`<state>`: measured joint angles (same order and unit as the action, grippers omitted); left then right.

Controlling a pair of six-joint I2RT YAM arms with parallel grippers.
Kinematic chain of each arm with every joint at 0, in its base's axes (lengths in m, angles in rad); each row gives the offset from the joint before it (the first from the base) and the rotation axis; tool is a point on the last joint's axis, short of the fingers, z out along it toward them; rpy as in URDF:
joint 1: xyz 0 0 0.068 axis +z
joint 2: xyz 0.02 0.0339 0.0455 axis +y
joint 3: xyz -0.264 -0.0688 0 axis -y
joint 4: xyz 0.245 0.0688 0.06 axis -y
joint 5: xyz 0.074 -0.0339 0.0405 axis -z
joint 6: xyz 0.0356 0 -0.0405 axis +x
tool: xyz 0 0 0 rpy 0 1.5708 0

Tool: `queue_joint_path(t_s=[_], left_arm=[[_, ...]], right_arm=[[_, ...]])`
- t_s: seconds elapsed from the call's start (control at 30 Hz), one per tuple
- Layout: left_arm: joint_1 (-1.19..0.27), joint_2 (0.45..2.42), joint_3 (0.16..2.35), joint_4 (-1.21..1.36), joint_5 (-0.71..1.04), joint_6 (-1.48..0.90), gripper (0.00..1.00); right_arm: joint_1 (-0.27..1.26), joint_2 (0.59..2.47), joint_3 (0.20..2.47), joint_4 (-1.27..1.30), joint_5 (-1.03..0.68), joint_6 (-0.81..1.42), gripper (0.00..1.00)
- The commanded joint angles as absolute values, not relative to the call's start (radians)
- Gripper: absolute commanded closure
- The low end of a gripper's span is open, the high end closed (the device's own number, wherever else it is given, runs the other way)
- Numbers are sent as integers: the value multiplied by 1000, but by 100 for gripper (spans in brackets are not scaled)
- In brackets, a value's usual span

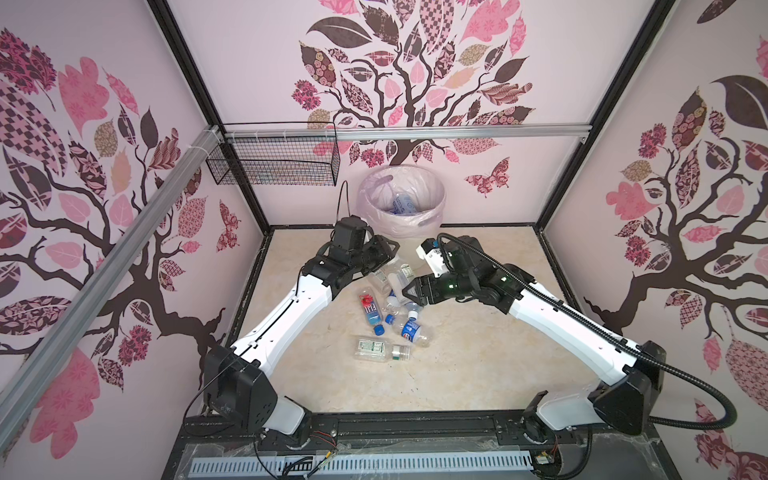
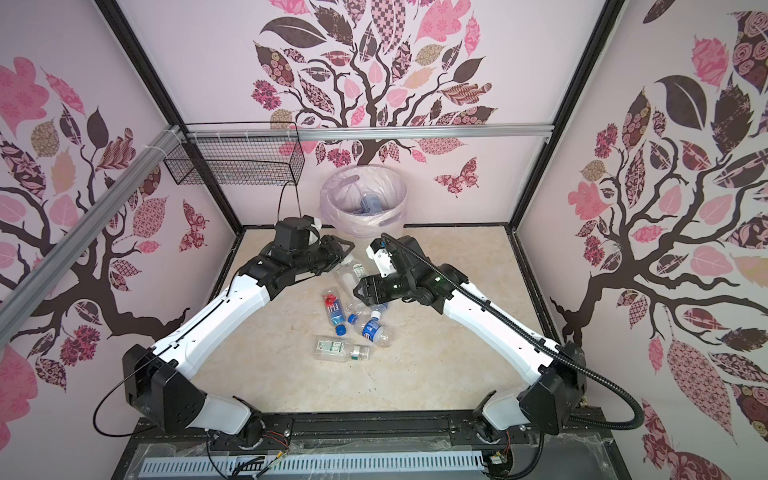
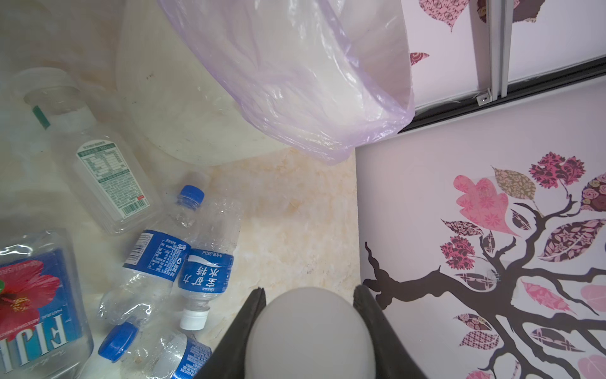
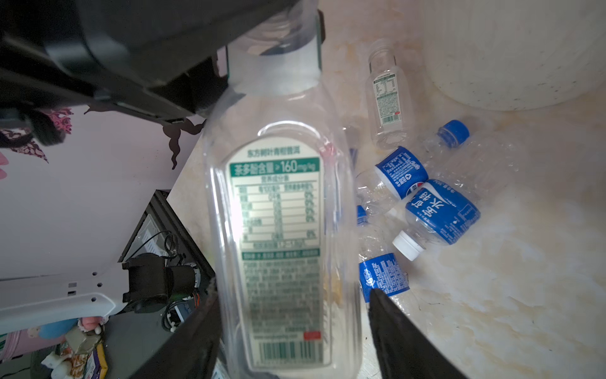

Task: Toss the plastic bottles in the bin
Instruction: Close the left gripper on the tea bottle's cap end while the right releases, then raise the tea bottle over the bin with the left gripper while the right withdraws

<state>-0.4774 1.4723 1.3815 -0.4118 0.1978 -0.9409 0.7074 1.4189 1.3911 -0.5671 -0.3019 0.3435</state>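
Observation:
The bin's opening (image 1: 402, 194) (image 3: 375, 44) is outward of my left gripper, so my left gripper needs to rise next and carry the clear bottle outward over that opening to let it go.
A clear bottle with a white and green label (image 4: 278, 203) hangs between my two grippers above the pile of plastic bottles. My left gripper (image 3: 310, 290) is shut on its white cap (image 3: 310, 328). The right gripper (image 4: 292, 287) stands open around the bottle's base, with a gap at one finger. Both top views show the two grippers (image 1: 392, 255) (image 1: 405, 291) nose to nose in front of the bin (image 1: 436, 208), which has bottles (image 1: 402, 203) in its pink bag. On the floor lie a Fiji bottle (image 1: 371, 309), blue-labelled bottles (image 1: 411, 330) and two more white-labelled ones.
A black wire mesh basket (image 1: 274, 162) hangs on the back rail to the left of the bin. Patterned walls close in the floor on three sides. The bin's base (image 4: 511, 49) stands close behind the pile.

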Motion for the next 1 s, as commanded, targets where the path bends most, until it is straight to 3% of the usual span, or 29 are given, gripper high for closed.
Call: queue_joint_path(t_s=[0.0, 0.23, 0.63, 0.97], left_arm=[[-460, 1462, 1414, -440, 133, -920, 69], [-420, 1469, 1492, -445, 25, -913, 69], [-402, 1610, 1805, -348, -208, -772, 69], [-402, 1732, 2040, -84, -352, -484, 70]], right_arm=[[711, 1440, 1467, -599, -229, 356, 18], [711, 1438, 1574, -629, -149, 347, 1], [711, 1605, 1920, -864, 135, 384, 0], [709, 1818, 2327, -1074, 148, 442, 0]])
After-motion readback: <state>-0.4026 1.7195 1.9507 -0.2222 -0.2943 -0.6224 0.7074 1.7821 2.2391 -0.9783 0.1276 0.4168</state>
